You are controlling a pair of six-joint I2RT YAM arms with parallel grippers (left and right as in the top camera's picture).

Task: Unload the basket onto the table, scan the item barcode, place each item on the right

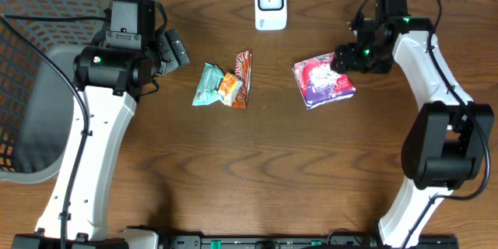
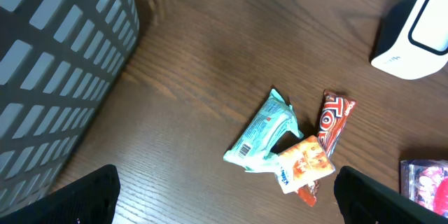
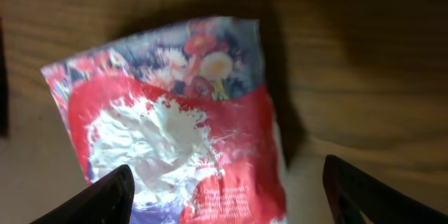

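Note:
I will move my right gripper back and down next, onto the flowered packet's right side (image 1: 339,82) (image 3: 210,206). That side is below my right gripper, and its fingers are still clear above it.
A red and purple snack packet (image 1: 323,80) lies flat on the table at the right. My right gripper (image 1: 346,56) hovers just over its far right edge, open. In the right wrist view the packet (image 3: 175,119) fills the space below my right gripper (image 3: 224,196), with the left finger over it and only the right finger clear of its edge. The white barcode scanner (image 1: 270,3) stands at the back centre, also seen in the left wrist view (image 2: 413,35). My left gripper (image 1: 175,48) hangs open over bare table with nothing between its fingers (image 2: 224,196).
Three small snacks lie together mid-table: a teal packet (image 1: 208,84) (image 2: 262,131), an orange packet (image 1: 229,88) (image 2: 304,162) and a red bar (image 1: 243,74) (image 2: 334,119). A grey mesh basket (image 1: 31,47) (image 2: 56,63) stands at the far left.

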